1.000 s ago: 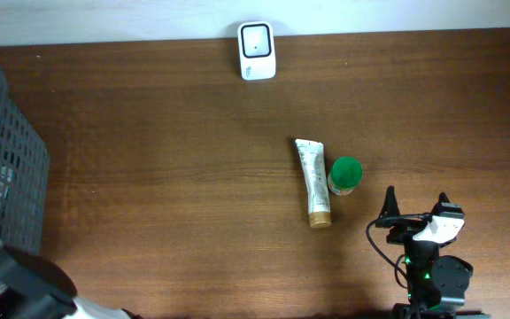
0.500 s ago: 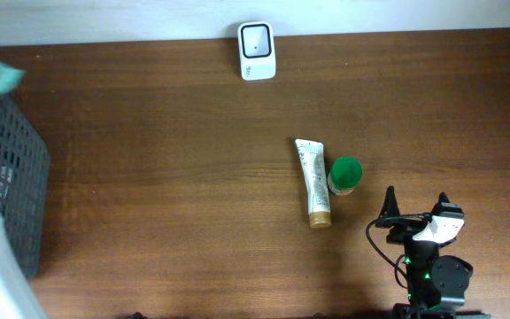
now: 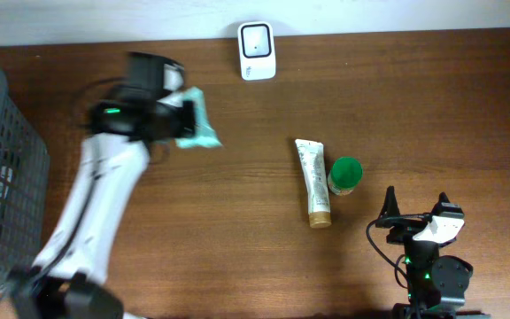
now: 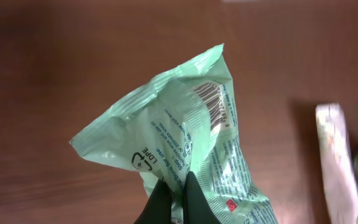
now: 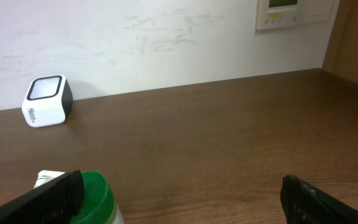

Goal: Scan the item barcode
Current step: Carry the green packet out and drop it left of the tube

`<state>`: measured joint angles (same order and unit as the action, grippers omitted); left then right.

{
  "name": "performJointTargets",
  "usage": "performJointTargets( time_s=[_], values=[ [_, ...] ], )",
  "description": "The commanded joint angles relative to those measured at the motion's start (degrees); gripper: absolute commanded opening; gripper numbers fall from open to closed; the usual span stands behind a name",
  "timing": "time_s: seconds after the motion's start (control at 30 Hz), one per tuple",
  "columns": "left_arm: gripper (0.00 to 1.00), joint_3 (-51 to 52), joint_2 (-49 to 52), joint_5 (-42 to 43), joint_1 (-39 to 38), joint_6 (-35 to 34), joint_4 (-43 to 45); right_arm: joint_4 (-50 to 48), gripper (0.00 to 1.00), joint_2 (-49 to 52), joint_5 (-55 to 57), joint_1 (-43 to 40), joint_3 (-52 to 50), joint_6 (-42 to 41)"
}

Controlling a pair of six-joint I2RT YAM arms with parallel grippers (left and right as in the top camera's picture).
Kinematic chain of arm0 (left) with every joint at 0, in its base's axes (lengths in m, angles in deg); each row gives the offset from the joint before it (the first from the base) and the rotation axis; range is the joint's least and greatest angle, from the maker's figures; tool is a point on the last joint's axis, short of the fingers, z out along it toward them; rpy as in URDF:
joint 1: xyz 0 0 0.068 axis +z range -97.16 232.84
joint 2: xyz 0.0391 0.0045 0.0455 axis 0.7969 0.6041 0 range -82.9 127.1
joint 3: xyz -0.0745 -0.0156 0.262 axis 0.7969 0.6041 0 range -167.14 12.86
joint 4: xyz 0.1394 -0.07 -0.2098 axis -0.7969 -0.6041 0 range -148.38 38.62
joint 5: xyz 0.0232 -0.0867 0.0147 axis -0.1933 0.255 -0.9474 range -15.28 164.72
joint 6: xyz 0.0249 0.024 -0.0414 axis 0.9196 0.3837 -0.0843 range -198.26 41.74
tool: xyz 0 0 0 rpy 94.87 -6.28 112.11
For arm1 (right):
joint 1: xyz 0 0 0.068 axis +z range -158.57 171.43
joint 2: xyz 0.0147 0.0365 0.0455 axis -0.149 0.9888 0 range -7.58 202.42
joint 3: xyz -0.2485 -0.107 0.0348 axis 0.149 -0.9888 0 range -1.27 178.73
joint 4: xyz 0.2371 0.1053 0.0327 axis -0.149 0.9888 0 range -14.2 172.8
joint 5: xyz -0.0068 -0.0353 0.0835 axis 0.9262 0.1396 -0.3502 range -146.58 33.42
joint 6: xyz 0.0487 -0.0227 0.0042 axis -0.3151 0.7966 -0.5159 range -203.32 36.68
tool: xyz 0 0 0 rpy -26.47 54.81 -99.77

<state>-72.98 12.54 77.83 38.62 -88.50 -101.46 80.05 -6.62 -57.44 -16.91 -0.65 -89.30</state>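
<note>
I will move my left gripper down and back toward the cream tube next and release the packet (image 3: 199,126) on the bare table beside it.
My left gripper (image 3: 182,120) is shut on a light green plastic packet (image 3: 199,126), held above the table's left-centre, left of and below the white barcode scanner (image 3: 257,50). In the left wrist view both black fingers (image 4: 194,199) pinch the packet (image 4: 179,134) at its crumpled lower middle. Its barcode (image 4: 211,102) shows near the upper right corner. My right gripper (image 3: 416,208) rests near the front right edge, open and holding nothing. The right wrist view shows the scanner (image 5: 47,101) far off at the back left, by the wall.
A cream tube (image 3: 312,182) and a green-capped bottle (image 3: 344,175) lie side by side right of centre; the bottle's cap (image 5: 95,196) sits just by my right gripper's (image 5: 182,186) left finger. A dark mesh basket (image 3: 16,168) stands at the left edge. The tube's end (image 4: 337,155) shows right of the packet.
The left arm has swung up and right from the basket, out over the table, carrying the green packet toward the scanner. The right arm has not moved.
</note>
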Motion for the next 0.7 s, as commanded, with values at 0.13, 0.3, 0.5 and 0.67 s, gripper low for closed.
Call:
performJointTargets(
  time_s=[0.13,0.3,0.5,0.67],
  values=[
    [0.00,0.7,10.1,0.7,-13.2,0.9,3.3,0.3,0.98,-0.1,0.7,-0.3,-0.3,0.0],
    [0.00,0.7,14.4,0.8,-17.6,0.9,3.2,0.3,0.98,-0.1,0.7,-0.3,-0.3,0.0],
    [0.18,0.7,15.7,0.8,-19.5,0.9,4.5,0.3,0.98,-0.1,0.7,-0.3,-0.3,0.0],
    [0.57,0.7,15.7,0.8,-19.6,0.9,5.5,0.3,0.99,-0.1,0.7,-0.3,-0.3,0.0]
  ],
)
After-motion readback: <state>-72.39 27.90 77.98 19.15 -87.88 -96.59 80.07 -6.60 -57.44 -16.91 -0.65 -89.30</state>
